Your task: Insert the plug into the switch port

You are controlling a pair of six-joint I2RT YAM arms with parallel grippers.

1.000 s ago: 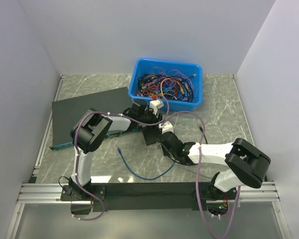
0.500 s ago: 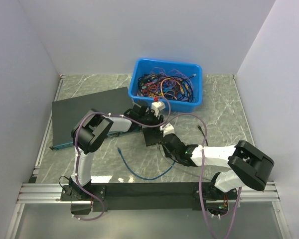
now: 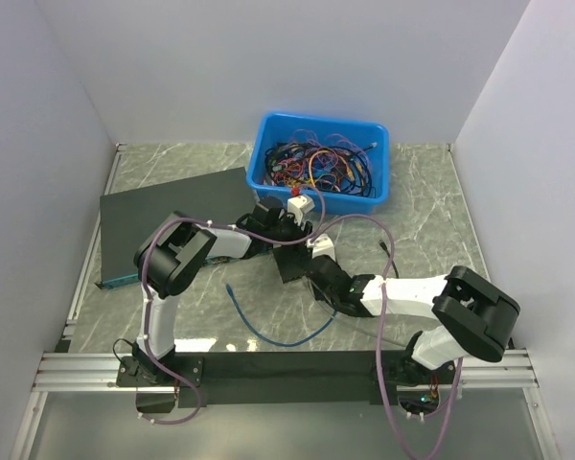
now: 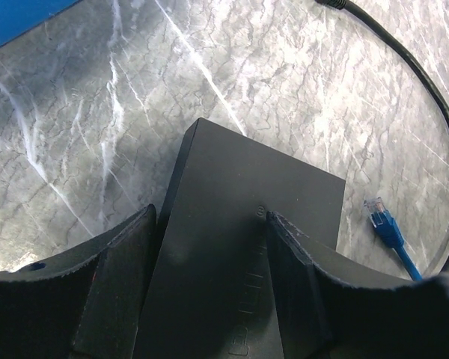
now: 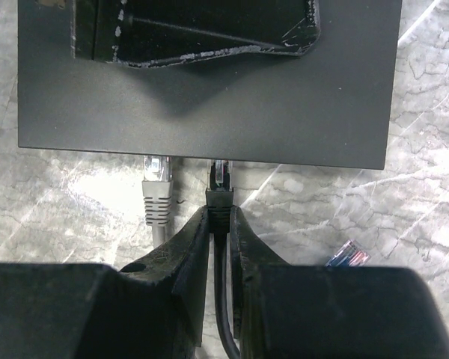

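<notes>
The connector's clear tip still shows and the box's port edge (image 5: 220,158) is just ahead of my right gripper, so next I will tilt the connector, push it in and then release it.
The small black switch box (image 3: 292,261) (image 4: 269,179) (image 5: 209,112) lies flat at mid-table. My left gripper (image 3: 286,230) (image 4: 209,224) is open over it, one finger beside its left edge and the other resting on its top. The port edge faces my right gripper (image 3: 316,266) (image 5: 221,213), which is shut on a black cable's connector (image 5: 220,196) whose clear tip reaches that edge; the switch port itself is hidden under the box top. A grey connector (image 5: 157,191) sits in the edge beside it. The blue cable's plug (image 4: 378,217) (image 5: 348,256) lies loose on the table.
The blue cable (image 3: 268,331) curves across the near table. A blue bin (image 3: 379,168) with tangled cables stands at the back. A large black unit (image 3: 163,225) lies at the left. A black cable (image 4: 434,97) loops right of the box.
The right arm's elbow swung a little to the right and came back. Both grippers stay at the switch box, and the jaws hold the same spacing.
</notes>
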